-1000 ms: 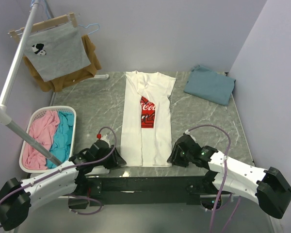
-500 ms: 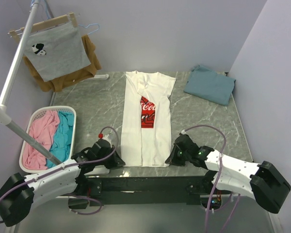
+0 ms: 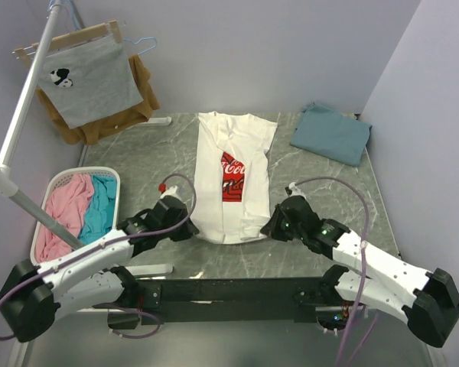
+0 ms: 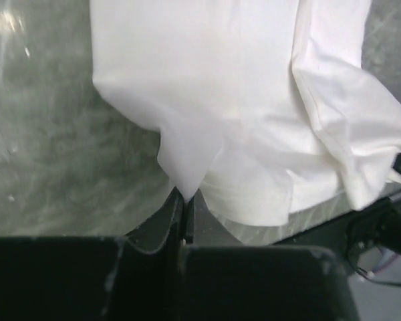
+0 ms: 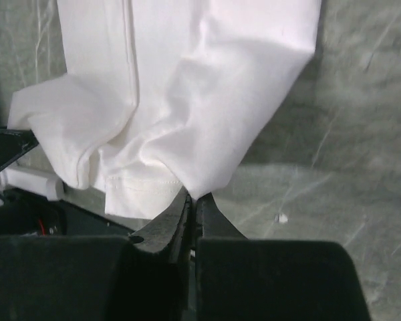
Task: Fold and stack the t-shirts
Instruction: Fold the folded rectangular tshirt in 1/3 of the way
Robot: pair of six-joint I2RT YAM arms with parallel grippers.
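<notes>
Next, the left gripper moves its hem corner outward over the white t-shirt to beside the red chest logo (image 3: pixel 206 174), since the shirt's sides are already folded in.
The white t-shirt (image 3: pixel 233 172) with a red chest logo lies lengthwise in the middle of the table, its sides folded in. My left gripper (image 3: pixel 190 229) is shut on its bottom left corner (image 4: pixel 187 175). My right gripper (image 3: pixel 269 227) is shut on its bottom right corner (image 5: pixel 204 180). Both hold the hem lifted off the table, and the cloth bunches between them. The teal-blue t-shirt (image 3: pixel 331 133) lies folded at the back right.
A white basket (image 3: pixel 50 191) with pink and turquoise cloth stands at the left. A grey shirt (image 3: pixel 88 80) over a brown garment hangs on a rack at the back left. A white pole (image 3: pixel 19 122) crosses the left side.
Both grippers have moved away from the near edge with the shirt's bottom corners in them. The hem has lifted and drawn up toward the logo.
</notes>
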